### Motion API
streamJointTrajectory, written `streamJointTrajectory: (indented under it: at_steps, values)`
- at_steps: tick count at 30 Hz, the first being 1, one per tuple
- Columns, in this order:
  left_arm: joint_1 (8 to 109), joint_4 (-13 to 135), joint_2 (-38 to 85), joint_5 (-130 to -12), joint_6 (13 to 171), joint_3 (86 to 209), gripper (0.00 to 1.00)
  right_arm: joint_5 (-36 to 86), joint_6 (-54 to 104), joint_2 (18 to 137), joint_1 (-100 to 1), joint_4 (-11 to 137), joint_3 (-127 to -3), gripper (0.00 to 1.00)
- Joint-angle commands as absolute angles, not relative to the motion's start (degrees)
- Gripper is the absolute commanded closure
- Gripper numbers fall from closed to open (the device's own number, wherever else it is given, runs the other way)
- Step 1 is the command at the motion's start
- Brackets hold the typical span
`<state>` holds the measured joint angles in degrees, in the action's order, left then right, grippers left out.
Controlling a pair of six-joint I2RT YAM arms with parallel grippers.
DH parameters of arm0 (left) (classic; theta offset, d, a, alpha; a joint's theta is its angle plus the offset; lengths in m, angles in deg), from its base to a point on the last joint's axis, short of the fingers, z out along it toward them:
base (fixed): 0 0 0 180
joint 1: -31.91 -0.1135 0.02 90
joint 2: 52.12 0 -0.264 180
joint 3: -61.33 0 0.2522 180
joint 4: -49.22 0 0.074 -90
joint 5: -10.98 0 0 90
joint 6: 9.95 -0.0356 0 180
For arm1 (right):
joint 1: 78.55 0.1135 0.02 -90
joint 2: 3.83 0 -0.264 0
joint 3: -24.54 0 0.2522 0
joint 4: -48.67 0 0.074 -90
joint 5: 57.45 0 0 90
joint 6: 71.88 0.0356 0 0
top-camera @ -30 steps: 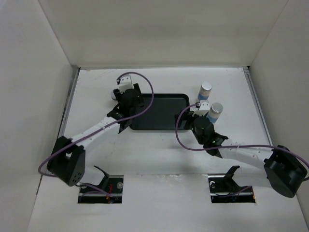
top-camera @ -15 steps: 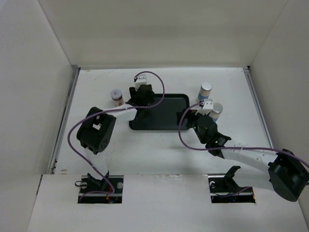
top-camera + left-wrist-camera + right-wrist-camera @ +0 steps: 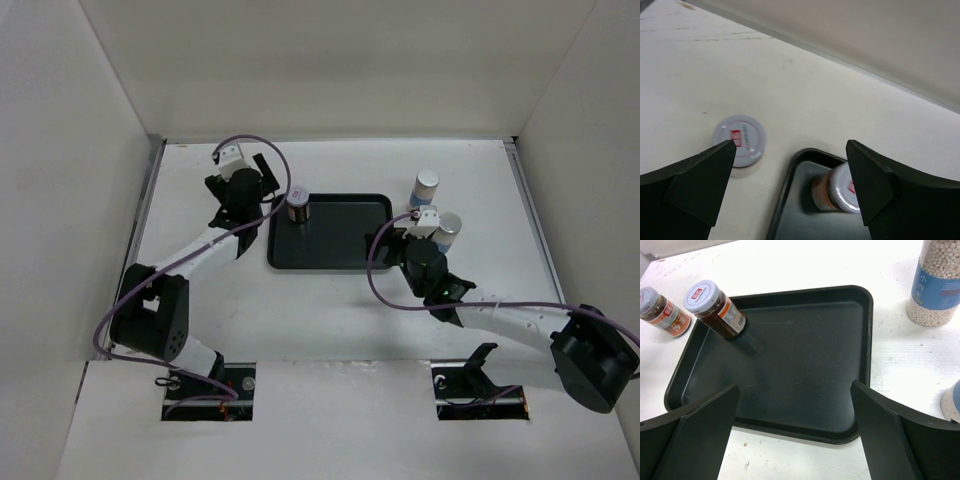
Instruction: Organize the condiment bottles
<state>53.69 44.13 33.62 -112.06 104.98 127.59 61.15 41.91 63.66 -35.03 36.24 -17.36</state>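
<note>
The left gripper moves to the left in the wrist view and down around the second brown jar's white lid (image 3: 741, 140) next, because that jar stands outside the tray.
A short brown jar (image 3: 298, 206) with a white, red-marked lid stands upright in the far-left corner of the black tray (image 3: 340, 250). It also shows in the wrist views (image 3: 840, 187) (image 3: 715, 307). My left gripper (image 3: 272, 182) (image 3: 791, 147) is open just left of it, with nothing between its fingers. A second brown jar (image 3: 739, 140) (image 3: 662, 312) stands on the table left of the tray; the left arm hides it in the top view. Two taller pale bottles (image 3: 426, 187) (image 3: 447, 230) stand right of the tray. My right gripper (image 3: 395, 232) (image 3: 795, 387) hangs open over the tray's near right part.
White walls close in the table on the left, back and right. The pale bottle with the blue band (image 3: 940, 280) stands close beside the tray's right rim (image 3: 869, 340). The other one (image 3: 952, 402) is at the right finger's side.
The left gripper has opened and let go of the brown jar, which now stands in the tray's far-left corner. The left arm has swung back to the left. The right arm has barely moved.
</note>
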Motion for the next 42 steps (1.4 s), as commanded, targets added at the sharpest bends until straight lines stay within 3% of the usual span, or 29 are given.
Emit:
streamJointTrajectory:
  at_steps: [1, 9, 11, 15, 18, 25, 29, 38, 42]
  values:
    - [48.48, 47.86, 38.75, -112.24, 106.07, 130.28, 0.07, 61.38, 42.12, 63.41, -35.18, 33.43, -18.66, 0.0]
    - [45.75, 50.77, 47.11, -111.45, 105.01, 136.18, 0.11, 61.2, 42.2, 63.58, -35.18, 32.99, -18.66, 0.0]
    - [45.05, 50.51, 49.48, -111.45, 104.66, 137.76, 0.16, 60.85, 42.12, 64.11, -35.18, 33.69, -19.01, 0.0]
    - [44.43, 50.59, 50.28, -111.45, 104.92, 138.91, 0.47, 60.77, 42.37, 63.23, -35.01, 33.25, -18.49, 0.0]
    - [45.13, 48.76, 44.24, -112.77, 105.88, 135.14, 0.59, 60.85, 42.2, 62.62, -35.01, 33.52, -18.49, 0.0]
    - [55.74, 47.86, 24.02, -113.56, 105.89, 122.92, 0.6, 61.2, 42.03, 62.53, -35.01, 33.17, -18.4, 0.0]
    - [62.61, 51.03, 19.69, -113.03, 106.5, 120.98, 0.6, 61.11, 42.21, 62.62, -35.09, 33.69, -18.49, 0.0]
    - [68.33, 48.66, 28.55, -112.07, 107.21, 122.29, 0.59, 62.08, 41.94, 58.93, -35.44, 33.52, -17.17, 0.0]
    - [69.04, 45.94, 33.04, -112.15, 107.21, 121.24, 0.53, 62.08, 41.32, 58.49, -35.27, 33.95, -17.26, 0.0]
